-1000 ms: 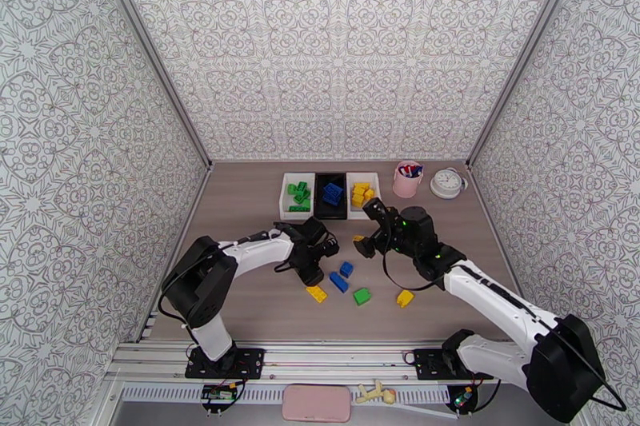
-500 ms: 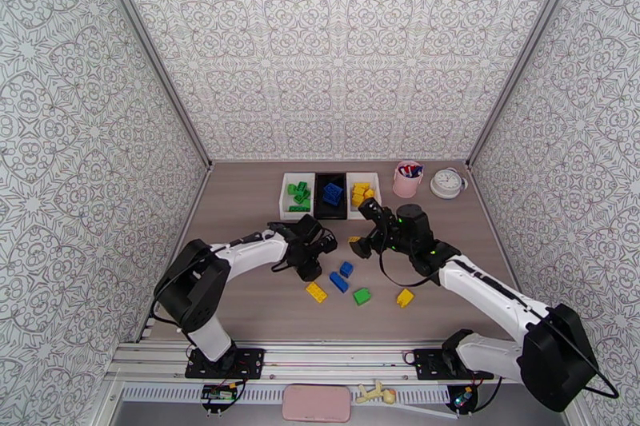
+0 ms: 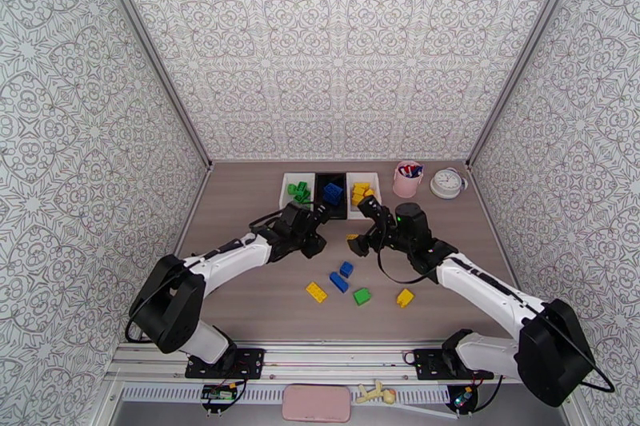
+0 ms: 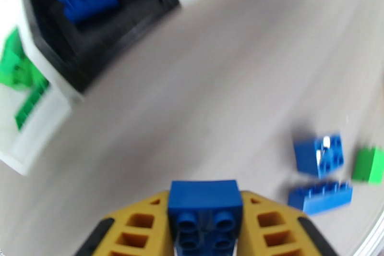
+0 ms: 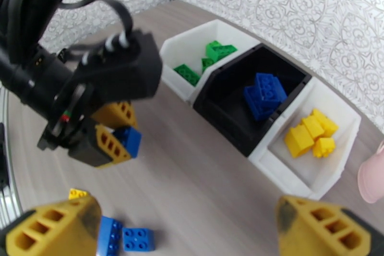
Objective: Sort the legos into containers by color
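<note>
The black container already holds the other sorted blue legos. My left gripper will carry the blue lego outward over that container and release it there.
My left gripper (image 3: 314,231) is shut on a blue lego (image 4: 205,210), held above the table just in front of the black container (image 3: 321,209). The right wrist view shows that same blue lego (image 5: 129,140) between the yellow fingers (image 5: 109,145). My right gripper (image 3: 362,228) hovers open in front of the yellow-filled white container (image 3: 350,194). The left white container (image 3: 285,196) holds green legos (image 3: 299,191). Loose legos lie mid-table: blue ones (image 3: 346,268) (image 3: 339,282), a green one (image 3: 362,296), yellow ones (image 3: 317,292) (image 3: 405,297).
A pink cup of pens (image 3: 408,178) and a round white clock (image 3: 448,182) stand at the back right beside the containers. Patterned walls close in the table on three sides. The two arms are near each other in front of the containers.
My left gripper has closed on a blue lego from the loose group, lifted it and carried it back toward the containers. The right gripper has drifted slightly left and stayed open.
</note>
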You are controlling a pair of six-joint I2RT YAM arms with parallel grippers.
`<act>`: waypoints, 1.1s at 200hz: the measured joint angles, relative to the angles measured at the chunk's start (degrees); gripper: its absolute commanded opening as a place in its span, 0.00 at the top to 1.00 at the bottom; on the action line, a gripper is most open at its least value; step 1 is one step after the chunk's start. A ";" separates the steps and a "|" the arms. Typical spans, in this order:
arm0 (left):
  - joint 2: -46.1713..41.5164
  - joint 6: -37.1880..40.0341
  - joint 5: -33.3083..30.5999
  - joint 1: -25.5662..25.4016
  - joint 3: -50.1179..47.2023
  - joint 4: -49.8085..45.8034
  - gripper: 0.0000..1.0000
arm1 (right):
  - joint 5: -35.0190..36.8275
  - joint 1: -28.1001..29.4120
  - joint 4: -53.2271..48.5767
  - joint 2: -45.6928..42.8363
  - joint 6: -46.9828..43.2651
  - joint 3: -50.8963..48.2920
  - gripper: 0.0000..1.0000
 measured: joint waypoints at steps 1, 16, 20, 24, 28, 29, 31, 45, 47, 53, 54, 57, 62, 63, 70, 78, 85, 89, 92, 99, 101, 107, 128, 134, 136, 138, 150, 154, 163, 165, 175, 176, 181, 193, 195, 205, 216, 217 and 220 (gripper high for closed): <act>0.02 -0.17 -0.11 0.04 0.00 0.59 0.74 | 0.00 0.00 0.00 0.00 0.00 0.00 0.00; 1.14 -1.92 -1.18 0.76 0.35 5.62 0.74 | -0.15 -0.02 0.37 0.31 0.17 0.20 0.01; 1.75 -2.49 -1.40 1.03 0.59 6.99 0.74 | -0.15 -0.02 0.52 0.33 0.20 0.22 0.00; 2.51 -2.95 -1.46 1.33 1.03 8.46 0.74 | -0.15 0.00 0.59 0.39 0.28 0.26 0.00; 3.19 -3.41 -1.44 1.64 1.36 9.75 0.74 | -0.15 0.00 0.74 0.44 0.39 0.28 0.01; 3.34 -3.54 -1.46 1.70 1.44 10.01 0.74 | -0.15 0.00 0.76 0.44 0.39 0.28 0.01; 3.69 -3.74 -1.49 1.84 1.57 10.56 0.74 | -0.15 -0.02 0.87 0.46 0.39 0.28 0.00; 6.97 -5.22 -1.29 3.19 3.43 14.78 0.74 | -0.13 0.00 1.01 0.70 0.55 0.39 0.00; 7.34 -5.35 -1.27 3.34 3.69 15.15 0.74 | -0.11 0.00 1.01 0.70 0.57 0.44 0.00; 8.87 -5.79 -1.16 3.96 4.70 16.63 0.74 | -0.11 0.00 1.03 0.85 0.55 0.52 0.01; 9.07 -5.86 -1.14 4.04 4.85 16.79 0.73 | -0.11 0.00 1.05 0.85 0.55 0.55 0.00; 9.77 -6.10 -1.11 4.31 5.40 17.38 0.73 | -0.09 0.00 1.05 0.92 0.55 0.61 0.00; 10.88 -6.47 -1.05 4.74 6.21 18.16 0.73 | -0.09 0.00 1.05 0.98 0.55 0.76 0.00; 11.23 -6.58 -1.01 4.85 6.49 18.51 0.73 | -0.07 -0.02 1.07 1.05 0.55 0.81 0.00; 12.81 -7.02 -0.70 5.46 7.74 19.71 0.73 | 0.00 -0.02 1.09 1.27 0.52 1.14 0.01; 14.40 -7.39 -0.35 6.05 9.07 21.00 0.73 | 0.11 -0.02 1.14 1.60 0.50 1.57 0.00; 15.89 -7.96 0.02 6.64 10.40 22.03 0.73 | 0.15 -0.02 1.16 1.86 0.48 2.03 0.00; 16.59 -8.17 0.24 6.91 11.06 22.49 0.73 | 0.20 -0.02 1.18 1.97 0.44 2.23 0.01; 17.25 -8.39 0.37 7.17 11.67 22.88 0.73 | 0.31 0.00 1.22 2.05 0.37 2.40 0.01; 18.49 -8.63 0.50 7.58 12.92 23.54 0.73 | 0.33 0.00 1.29 2.25 0.35 2.80 0.00; 18.78 -8.70 0.57 7.72 13.22 23.69 0.73 | 0.33 -0.02 1.36 2.32 0.35 2.91 0.00; 19.87 -8.94 0.76 8.07 14.43 24.09 0.73 | 0.35 0.00 1.40 2.54 0.35 3.26 0.00; 23.50 -10.08 1.60 9.11 18.51 25.49 0.71 | 0.50 0.00 1.62 3.34 0.35 4.11 0.00; 24.52 -10.27 1.90 9.40 19.80 25.70 0.71 | 0.50 0.00 1.66 3.63 0.35 4.35 0.01; 24.72 -10.29 1.97 9.44 20.11 25.77 0.71 | 0.50 0.00 1.66 3.74 0.35 4.42 0.00; 25.20 -10.40 2.01 9.53 20.59 25.90 0.71 | 0.50 0.00 1.66 3.87 0.35 4.48 0.00; 27.17 -10.78 2.40 9.88 23.06 25.99 0.71 | 0.52 -0.02 1.70 4.39 0.35 4.85 0.00; 28.00 -10.97 2.58 9.99 24.04 26.03 0.71 | 0.52 -0.02 1.70 4.50 0.35 4.92 0.00; 29.29 -11.23 2.80 10.12 25.66 26.08 0.70 | 0.68 0.00 1.77 4.70 0.33 4.98 0.00; 29.64 -11.34 2.80 10.16 26.03 26.10 0.70 | 0.76 0.00 1.77 4.72 0.33 4.98 0.00; 31.08 -11.41 2.95 10.21 27.78 25.92 0.68 | 1.11 -0.02 1.75 4.70 0.33 4.98 0.00; 31.17 -11.41 2.95 10.21 27.91 25.90 0.68 | 1.18 -0.02 1.77 4.72 0.33 4.98 0.00; 31.87 -11.41 2.97 10.21 28.70 25.90 0.66 | 1.42 0.00 1.79 4.70 0.33 5.01 0.00; 33.11 -11.39 2.95 10.27 30.16 25.88 0.65 | 1.95 0.00 1.79 4.70 0.35 5.03 0.00; 33.22 -11.39 2.95 10.27 30.29 25.88 0.64 | 2.01 -0.02 1.79 4.70 0.35 5.03 0.00; 33.59 -11.32 2.93 10.27 30.69 25.86 0.62 | 2.71 -0.02 1.79 4.70 0.35 5.03 0.01; 33.68 -11.26 2.93 10.32 30.95 25.86 0.58 | 3.45 -0.02 1.79 4.70 0.37 5.03 0.01; 33.68 -11.28 2.93 10.32 30.97 25.86 0.58 | 3.50 0.00 1.79 4.70 0.35 5.03 0.00; 33.68 -11.02 2.95 10.32 31.01 25.88 0.56 | 3.78 -0.02 1.77 4.70 0.37 5.01 0.00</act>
